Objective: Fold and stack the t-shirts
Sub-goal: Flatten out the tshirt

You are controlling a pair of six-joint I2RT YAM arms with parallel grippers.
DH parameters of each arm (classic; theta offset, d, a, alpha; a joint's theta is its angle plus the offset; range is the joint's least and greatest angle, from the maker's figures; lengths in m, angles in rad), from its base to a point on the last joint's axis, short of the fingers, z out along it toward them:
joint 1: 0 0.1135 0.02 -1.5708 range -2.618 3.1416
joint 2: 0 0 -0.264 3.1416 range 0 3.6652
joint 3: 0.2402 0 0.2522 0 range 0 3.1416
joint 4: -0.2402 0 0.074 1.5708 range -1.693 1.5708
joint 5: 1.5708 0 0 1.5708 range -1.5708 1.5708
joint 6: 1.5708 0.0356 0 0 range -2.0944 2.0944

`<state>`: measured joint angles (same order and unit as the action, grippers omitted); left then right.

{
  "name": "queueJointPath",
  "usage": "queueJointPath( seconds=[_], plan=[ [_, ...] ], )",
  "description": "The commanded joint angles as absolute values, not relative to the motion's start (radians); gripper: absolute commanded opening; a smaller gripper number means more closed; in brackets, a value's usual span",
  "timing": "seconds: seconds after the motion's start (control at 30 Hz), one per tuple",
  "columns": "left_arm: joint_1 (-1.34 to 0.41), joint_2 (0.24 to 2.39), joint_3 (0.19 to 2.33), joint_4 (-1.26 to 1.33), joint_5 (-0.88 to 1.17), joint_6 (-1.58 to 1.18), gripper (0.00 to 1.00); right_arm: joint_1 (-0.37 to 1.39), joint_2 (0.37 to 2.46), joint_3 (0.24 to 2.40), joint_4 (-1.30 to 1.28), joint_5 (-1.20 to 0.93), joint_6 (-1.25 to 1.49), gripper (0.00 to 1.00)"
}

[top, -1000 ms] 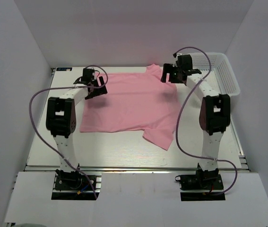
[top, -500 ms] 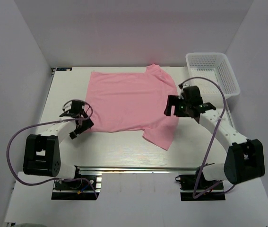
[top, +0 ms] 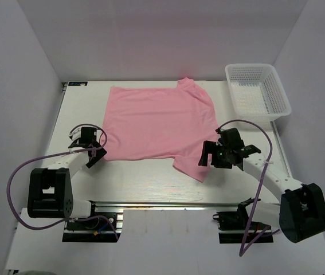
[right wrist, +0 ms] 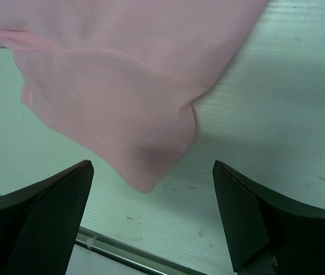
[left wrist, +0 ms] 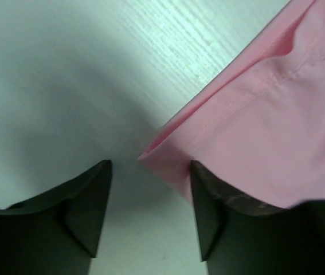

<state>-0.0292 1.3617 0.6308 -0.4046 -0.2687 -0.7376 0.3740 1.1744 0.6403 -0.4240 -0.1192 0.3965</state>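
I will lower my right gripper and shift it slightly back next, then close it on the sleeve's tip (top: 202, 179) (right wrist: 144, 182), which already points between my spread fingers.
The light-pink t-shirt (top: 156, 123) lies spread flat on the white table, one sleeve sticking out toward the near right. My left gripper (top: 96, 150) sits low at the shirt's near-left corner. In the left wrist view the hemmed corner of the t-shirt (left wrist: 265, 114) pokes between the partly closed jaws of my left gripper (left wrist: 149, 166), against the right finger (left wrist: 208, 217). My right gripper (top: 208, 158) is wide open at the near sleeve. From the right wrist, the sleeve tip of the t-shirt (right wrist: 110, 86) hangs between the spread jaws of my right gripper (right wrist: 152, 166).
A white mesh basket (top: 258, 66) stands at the far right corner of the table. A metal rail (top: 168, 203) runs along the near table edge, close below the right gripper, and shows as a rail (right wrist: 122, 252) in the right wrist view.
Both arms have pulled back from the far side of the shirt to its near edge. The left jaws have narrowed around the shirt corner; the right jaws stay wide.
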Motion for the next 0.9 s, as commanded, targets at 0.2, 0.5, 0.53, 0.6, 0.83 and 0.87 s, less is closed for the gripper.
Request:
queueJointPath(
  seconds=[0.2, 0.5, 0.53, 0.6, 0.83, 0.87],
  plan=[
    [-0.021, 1.433, 0.578, -0.258, -0.091, -0.687, 0.20, 0.439, 1.216, 0.618, -0.402, -0.130, 0.479, 0.87],
    [-0.021, 1.393, 0.540, -0.245, -0.081, -0.666, 0.00, 0.508, 1.282, 0.554, -0.347, -0.155, 0.560, 0.81],
    [-0.021, 1.366, 0.540, -0.245, -0.081, -0.657, 0.00, 0.514, 1.298, 0.545, -0.333, -0.166, 0.575, 0.78],
    [-0.021, 1.345, 0.529, -0.245, -0.081, -0.657, 0.00, 0.526, 1.311, 0.528, -0.290, -0.167, 0.598, 0.67],
    [-0.021, 1.250, 0.529, -0.274, -0.081, -0.657, 0.00, 0.531, 1.267, 0.509, -0.193, -0.029, 0.690, 0.12],
    [-0.021, 1.238, 0.529, -0.275, -0.081, -0.657, 0.00, 0.529, 1.259, 0.506, -0.192, -0.017, 0.707, 0.07]
  ],
)
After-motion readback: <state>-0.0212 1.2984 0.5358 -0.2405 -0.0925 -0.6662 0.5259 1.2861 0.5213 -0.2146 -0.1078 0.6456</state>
